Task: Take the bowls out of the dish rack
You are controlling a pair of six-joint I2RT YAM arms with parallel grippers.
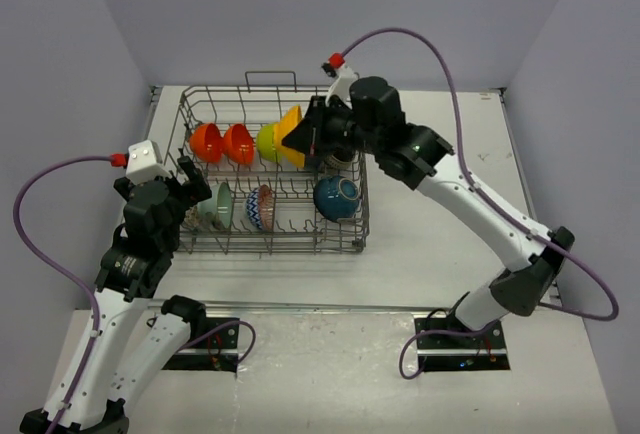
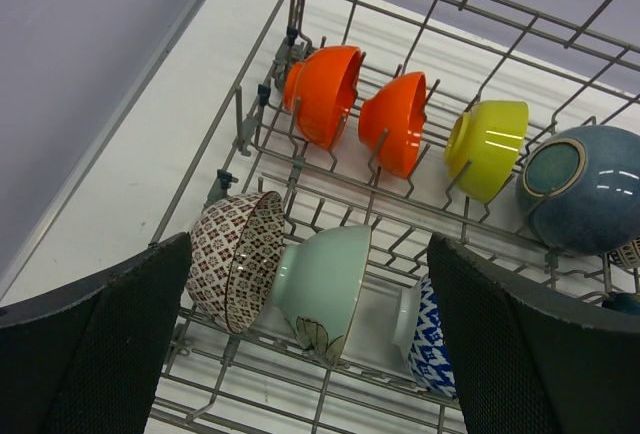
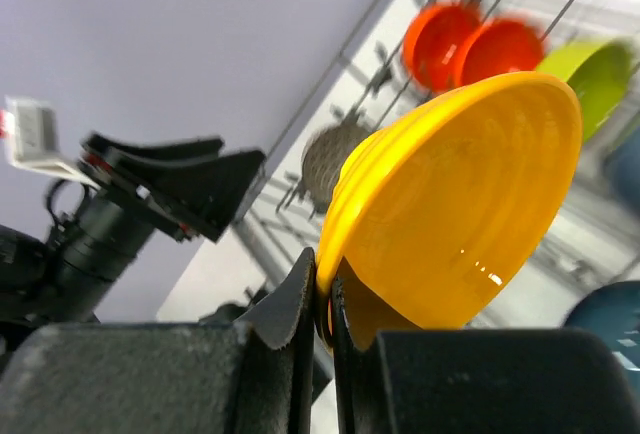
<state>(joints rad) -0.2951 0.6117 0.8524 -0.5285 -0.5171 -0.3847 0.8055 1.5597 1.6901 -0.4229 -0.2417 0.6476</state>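
My right gripper moves to the right in the top view next, then lowers the yellow bowl onto the empty white table [image 1: 424, 231] beside the dish rack.
The grey wire dish rack [image 1: 364, 216] stands mid-table. My right gripper [image 1: 312, 142] is shut on the rim of a yellow bowl [image 3: 460, 204] and holds it above the rack's back row; the pinch shows in the right wrist view [image 3: 325, 299]. In the back row stand two orange-red bowls [image 2: 325, 94] [image 2: 397, 121] and a lime bowl [image 2: 487, 147]. A dark blue bowl [image 2: 580, 189] lies to the right. My left gripper [image 2: 310, 244] is open and empty above the front row, over a brown patterned bowl [image 2: 235, 259], a pale green bowl [image 2: 325, 284] and a blue-white bowl [image 2: 430, 339].
The rack's wire handle loop [image 1: 271, 76] stands at its far edge. White table [image 1: 440, 244] stretches right of the rack. Grey walls close in at left, back and right. The left arm [image 3: 120, 214] shows behind the yellow bowl in the right wrist view.
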